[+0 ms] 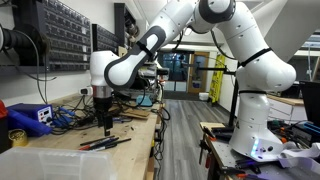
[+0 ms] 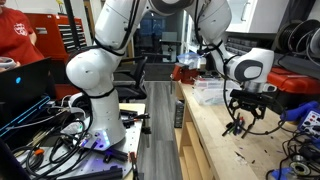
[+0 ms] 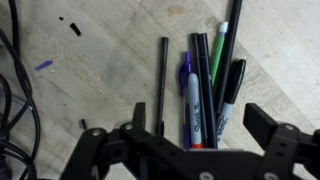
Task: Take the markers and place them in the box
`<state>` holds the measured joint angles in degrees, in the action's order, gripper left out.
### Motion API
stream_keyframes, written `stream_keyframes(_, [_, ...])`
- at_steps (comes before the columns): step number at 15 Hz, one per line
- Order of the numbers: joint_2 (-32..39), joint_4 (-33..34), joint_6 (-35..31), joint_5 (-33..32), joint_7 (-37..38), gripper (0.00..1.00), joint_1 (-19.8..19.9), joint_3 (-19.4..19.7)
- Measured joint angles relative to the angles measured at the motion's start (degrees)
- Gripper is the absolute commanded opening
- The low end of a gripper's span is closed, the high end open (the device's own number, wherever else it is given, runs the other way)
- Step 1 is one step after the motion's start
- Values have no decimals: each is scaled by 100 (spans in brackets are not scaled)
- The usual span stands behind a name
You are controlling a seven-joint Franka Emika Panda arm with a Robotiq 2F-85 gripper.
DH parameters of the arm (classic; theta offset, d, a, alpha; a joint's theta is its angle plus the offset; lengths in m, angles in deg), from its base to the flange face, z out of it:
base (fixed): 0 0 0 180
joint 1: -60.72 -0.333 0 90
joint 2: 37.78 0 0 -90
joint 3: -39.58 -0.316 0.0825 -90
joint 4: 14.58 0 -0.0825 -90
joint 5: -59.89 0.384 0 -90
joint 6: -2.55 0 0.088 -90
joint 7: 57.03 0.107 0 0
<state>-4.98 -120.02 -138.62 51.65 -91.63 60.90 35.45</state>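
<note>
The black marker lies midway between my gripper's open fingers, so my gripper needs to lower them toward the bench around the bunch of markers and close on it.
Several markers lie side by side on the wooden bench in the wrist view: a white-barrelled Sharpie [image 3: 193, 112], a black marker [image 3: 204, 75], a green marker [image 3: 220, 48], a black-capped marker [image 3: 234, 88], a purple pen [image 3: 185, 72] and a thin black pen [image 3: 163, 78]. My gripper [image 3: 200, 117] is open and empty. It hangs just above the markers [image 2: 238, 128], with its fingers on either side of the bunch. It shows in both exterior views [image 1: 105, 125], and the markers [image 1: 104, 143] lie below it. A clear plastic box [image 1: 55, 160] stands at the near end of the bench.
Cables lie at the left edge of the wrist view [image 3: 12, 95] and along the bench [image 1: 70, 118]. A blue device [image 1: 28, 117] and a small tin of brass wool [image 1: 17, 137] stand nearby. Small dark bits [image 3: 75, 28] lie on the wood. A person in red [image 2: 18, 35] stands nearby.
</note>
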Motion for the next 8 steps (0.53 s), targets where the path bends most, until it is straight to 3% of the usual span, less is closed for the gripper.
stream_keyframes(6, [335,3,-348,13,-550,100,208,-246])
stream_keyframes(7, [379,3,-385,20,-601,95,226,-279])
stream_keyframes(8, [416,3,-415,25,-641,74,237,-305])
